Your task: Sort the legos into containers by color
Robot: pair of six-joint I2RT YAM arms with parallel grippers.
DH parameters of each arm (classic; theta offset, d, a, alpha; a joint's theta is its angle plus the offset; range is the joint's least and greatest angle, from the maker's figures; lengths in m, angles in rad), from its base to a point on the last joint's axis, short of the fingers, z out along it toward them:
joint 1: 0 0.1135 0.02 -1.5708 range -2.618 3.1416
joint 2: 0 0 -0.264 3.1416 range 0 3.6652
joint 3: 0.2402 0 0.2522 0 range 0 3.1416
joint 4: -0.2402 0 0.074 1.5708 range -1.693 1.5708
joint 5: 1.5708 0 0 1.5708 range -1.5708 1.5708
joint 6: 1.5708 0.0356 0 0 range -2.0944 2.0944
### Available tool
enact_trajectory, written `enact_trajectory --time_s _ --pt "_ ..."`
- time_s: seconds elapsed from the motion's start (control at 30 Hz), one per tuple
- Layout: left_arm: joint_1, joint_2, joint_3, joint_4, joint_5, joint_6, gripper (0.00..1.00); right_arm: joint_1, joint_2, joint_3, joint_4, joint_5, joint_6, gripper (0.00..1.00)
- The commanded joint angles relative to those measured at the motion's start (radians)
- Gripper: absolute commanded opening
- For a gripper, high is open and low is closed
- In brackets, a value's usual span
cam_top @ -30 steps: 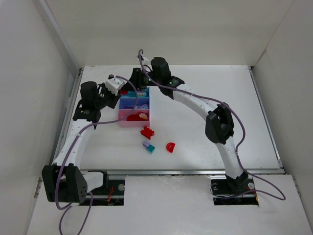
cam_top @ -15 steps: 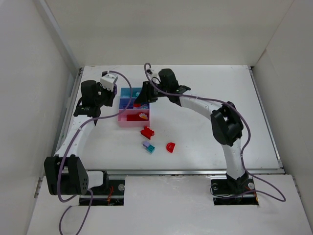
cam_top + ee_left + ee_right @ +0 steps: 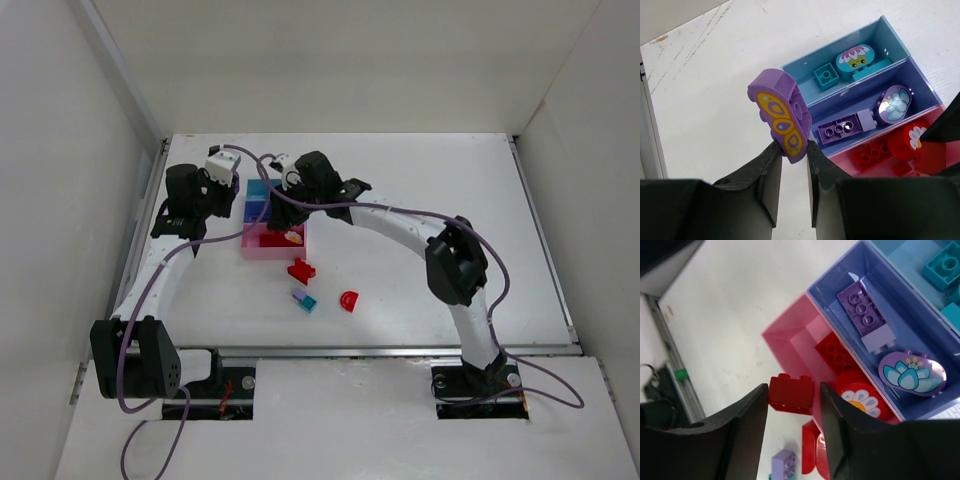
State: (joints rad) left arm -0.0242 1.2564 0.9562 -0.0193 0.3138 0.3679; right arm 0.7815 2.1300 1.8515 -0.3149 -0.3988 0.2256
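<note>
My left gripper moves across to the purple-blue tray (image 3: pixel 927 90) next and lowers over the purple brick's end to release the wing-shaped lego, since both are purple.
My left gripper (image 3: pixel 792 146) is shut on a purple wing-shaped lego (image 3: pixel 782 115) and holds it above the table, left of the trays. My right gripper (image 3: pixel 793 386) is opening around a red brick (image 3: pixel 791 394) over the near corner of the pink tray (image 3: pixel 790 337). The light blue tray (image 3: pixel 885 30) holds teal pieces (image 3: pixel 826 77). The purple-blue tray (image 3: pixel 927 90) holds a purple brick (image 3: pixel 847 127) and a round lilac piece (image 3: pixel 894 104). The pink tray holds a red brick (image 3: pixel 872 152) and a red flower disc (image 3: pixel 860 400). In the top view both grippers, left (image 3: pixel 222 190) and right (image 3: pixel 286 198), are at the trays (image 3: pixel 270 247).
Loose on the table in front of the trays lie a red piece (image 3: pixel 301 270), a lilac-and-teal pair (image 3: pixel 303 299) and a red arch (image 3: pixel 348 299). White walls enclose the table on three sides. A metal rail (image 3: pixel 150 215) runs along the left edge.
My right gripper swung from the trays' far end, out to the right, then back over the pink tray. My left gripper drew back left from the trays, then held still.
</note>
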Motion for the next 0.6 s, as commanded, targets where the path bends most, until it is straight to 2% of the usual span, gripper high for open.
enact_trajectory --time_s 0.0,0.17,0.23,0.37,0.4,0.47,0.57 --pt "0.003 -0.014 0.016 0.027 0.011 -0.004 0.0 -0.002 0.004 0.046 -0.062 0.049 -0.087 0.53" --pt "0.003 -0.014 0.016 0.036 0.03 0.005 0.0 -0.002 -0.007 0.046 -0.072 0.049 -0.098 0.84" --pt "0.003 -0.014 0.007 0.036 0.03 0.014 0.0 -0.002 -0.019 0.046 -0.072 0.049 -0.098 0.88" --pt "0.003 -0.005 -0.002 0.027 0.117 0.054 0.0 -0.002 -0.082 0.057 -0.038 0.086 -0.075 0.89" --pt "-0.006 0.009 -0.002 -0.002 0.196 0.077 0.0 -0.013 -0.099 0.036 -0.023 0.086 -0.048 0.9" --pt "-0.006 0.031 -0.011 -0.05 0.255 0.123 0.0 -0.043 -0.155 -0.026 0.034 0.097 -0.016 0.9" --pt "-0.036 0.077 -0.034 -0.08 0.245 0.207 0.0 -0.074 -0.205 -0.093 0.06 0.142 0.008 0.9"
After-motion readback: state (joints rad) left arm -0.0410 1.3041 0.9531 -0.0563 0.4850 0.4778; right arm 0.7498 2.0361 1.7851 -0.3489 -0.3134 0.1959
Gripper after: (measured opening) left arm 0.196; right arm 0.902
